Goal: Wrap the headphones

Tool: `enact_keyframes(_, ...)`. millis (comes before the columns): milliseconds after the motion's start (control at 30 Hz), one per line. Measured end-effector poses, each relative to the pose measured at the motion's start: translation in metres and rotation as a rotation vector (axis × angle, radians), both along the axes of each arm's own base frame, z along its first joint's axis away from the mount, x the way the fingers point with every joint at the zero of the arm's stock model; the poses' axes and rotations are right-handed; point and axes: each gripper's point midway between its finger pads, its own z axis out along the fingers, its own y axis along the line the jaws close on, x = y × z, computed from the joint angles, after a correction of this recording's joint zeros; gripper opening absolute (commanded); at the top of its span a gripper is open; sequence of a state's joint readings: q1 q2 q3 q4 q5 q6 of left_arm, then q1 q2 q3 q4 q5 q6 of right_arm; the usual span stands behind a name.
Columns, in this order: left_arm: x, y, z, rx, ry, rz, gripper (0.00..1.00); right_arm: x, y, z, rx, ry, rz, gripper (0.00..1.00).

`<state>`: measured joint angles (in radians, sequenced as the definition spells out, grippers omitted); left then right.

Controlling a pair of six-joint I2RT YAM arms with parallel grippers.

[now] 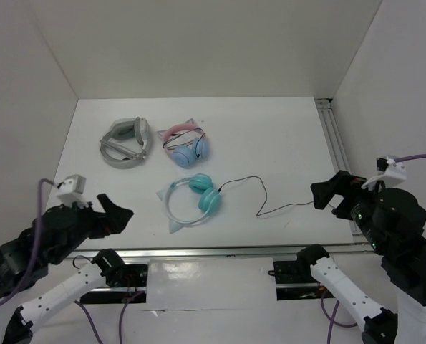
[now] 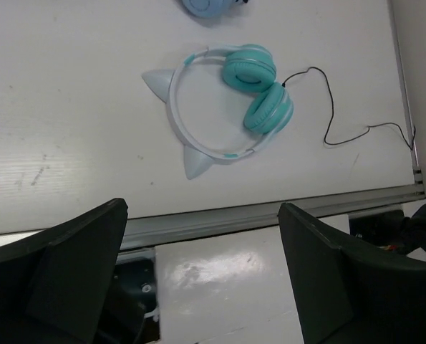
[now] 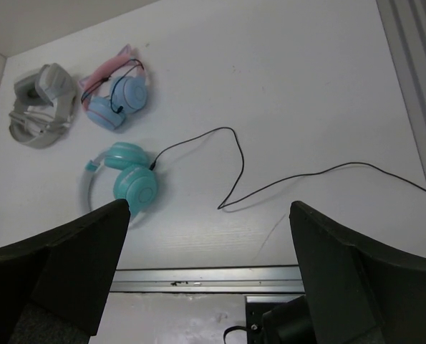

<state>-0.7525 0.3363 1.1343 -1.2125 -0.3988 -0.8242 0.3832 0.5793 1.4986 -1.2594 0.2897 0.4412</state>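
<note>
The headband between the cat ears is below my left gripper and to its right in the top view, so I need to bring my left gripper down and across onto the headband.
The headphones (image 1: 210, 201) lie flat near the table's front middle, with teal ear cups side by side and a whitish cat-ear headband to their left. Their thin black cable (image 1: 265, 193) trails loose to the right. They also show in the left wrist view (image 2: 250, 69) and the right wrist view (image 3: 135, 190), with the cable (image 3: 242, 166) spread out. My left gripper (image 1: 116, 208) hangs open and empty over the front left edge, apart from them (image 2: 202, 215). My right gripper (image 1: 327, 192) hangs open and empty at the right, near the cable's far end (image 3: 209, 215).
A pink-banded pair with light blue cups (image 1: 185, 143) and a plain grey pair (image 1: 127, 142) lie at the back left. An aluminium rail (image 1: 333, 129) runs along the table's right side and another (image 1: 220, 251) along its front edge. White walls enclose the table.
</note>
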Motion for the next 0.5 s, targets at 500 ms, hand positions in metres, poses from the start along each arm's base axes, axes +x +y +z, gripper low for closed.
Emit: enact_keyframes(500, 0.090, -0.077, -0.191, 0.225, 0.531, 0.264, 1.00, 0.013, 0.035, -0.039, 0.059, 0.048, 0.137, 1.00)
